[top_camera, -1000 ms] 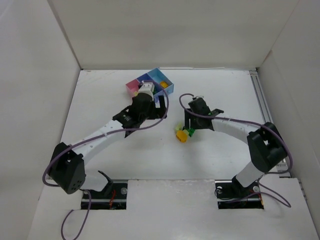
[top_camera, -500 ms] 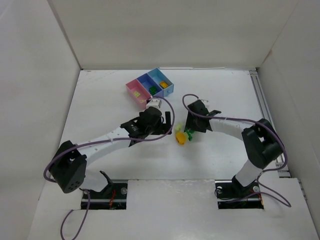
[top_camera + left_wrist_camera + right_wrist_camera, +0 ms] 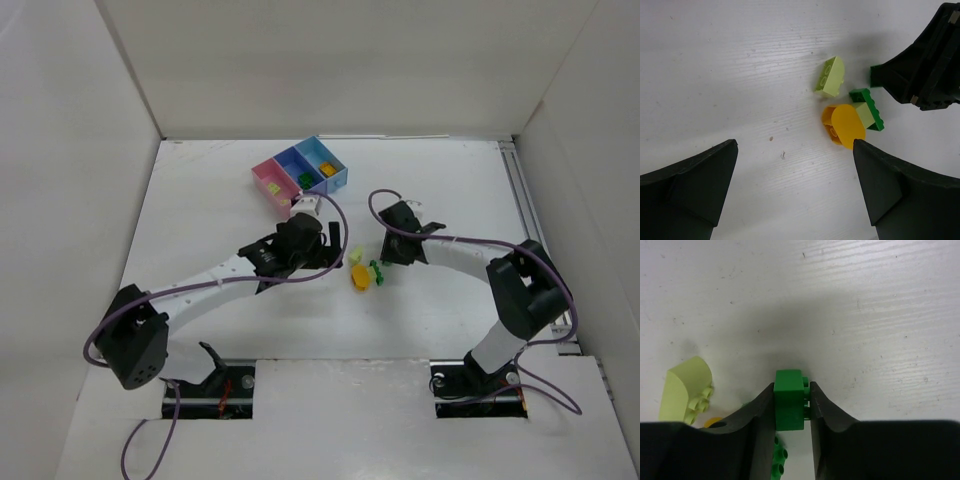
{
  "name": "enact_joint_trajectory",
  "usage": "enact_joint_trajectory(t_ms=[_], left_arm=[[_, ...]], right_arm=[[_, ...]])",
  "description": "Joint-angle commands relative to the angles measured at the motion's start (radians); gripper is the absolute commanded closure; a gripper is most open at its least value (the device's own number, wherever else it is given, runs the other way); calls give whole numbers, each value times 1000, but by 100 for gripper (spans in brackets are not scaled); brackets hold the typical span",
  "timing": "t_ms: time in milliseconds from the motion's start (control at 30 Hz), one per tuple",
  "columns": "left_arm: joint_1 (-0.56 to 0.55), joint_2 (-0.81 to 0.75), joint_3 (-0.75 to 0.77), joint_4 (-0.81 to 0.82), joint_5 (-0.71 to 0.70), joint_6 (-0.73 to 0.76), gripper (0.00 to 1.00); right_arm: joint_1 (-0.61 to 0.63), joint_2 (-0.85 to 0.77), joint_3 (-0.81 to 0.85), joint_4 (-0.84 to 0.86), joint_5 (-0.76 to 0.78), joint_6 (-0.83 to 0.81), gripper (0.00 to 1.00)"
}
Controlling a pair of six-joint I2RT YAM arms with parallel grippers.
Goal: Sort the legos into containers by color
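My right gripper will lift and move outward over the purple-blue container point(image 3: 298, 168) to let go of the dark green brick, since green is already in that container.
Four loose legos lie mid-table: two pale yellow-green ones point(image 3: 356, 257) point(image 3: 830, 76), an orange-yellow one point(image 3: 361, 278) point(image 3: 842, 125), and a flat dark green one point(image 3: 376, 270) point(image 3: 867, 102). My left gripper point(image 3: 332, 248) point(image 3: 794, 150) is open and empty, just left of them. My right gripper point(image 3: 388, 252) point(image 3: 792, 395) is shut on a dark green brick point(image 3: 789, 400), just right of the pile and close above the table. The pink point(image 3: 264, 174), purple-blue point(image 3: 291, 161) and light blue point(image 3: 318, 150) containers stand behind, each with a brick inside.
White walls enclose the table on the left, back and right. A rail point(image 3: 525, 200) runs along the right edge. The right gripper's black body point(image 3: 920, 65) shows in the left wrist view, close to the pile.
My left gripper has come back from over the containers to beside the pile. My right gripper has shifted slightly right, and one pale yellow-green brick now lies apart from the others.
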Motion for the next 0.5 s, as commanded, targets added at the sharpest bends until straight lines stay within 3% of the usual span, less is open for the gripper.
enact_joint_trajectory(t_ms=[0, 200, 333, 467], left_arm=[[0, -66, 5, -35, -33, -37, 0], [66, -166, -87, -89, -65, -140, 0], [146, -249, -136, -123, -65, -213, 0], [162, -299, -149, -161, -89, -236, 0]], right_arm=[[4, 4, 62, 38, 28, -90, 73], [59, 23, 258, 52, 70, -273, 79], [81, 165, 479, 92, -32, -420, 79], [104, 345, 746, 104, -65, -466, 79]])
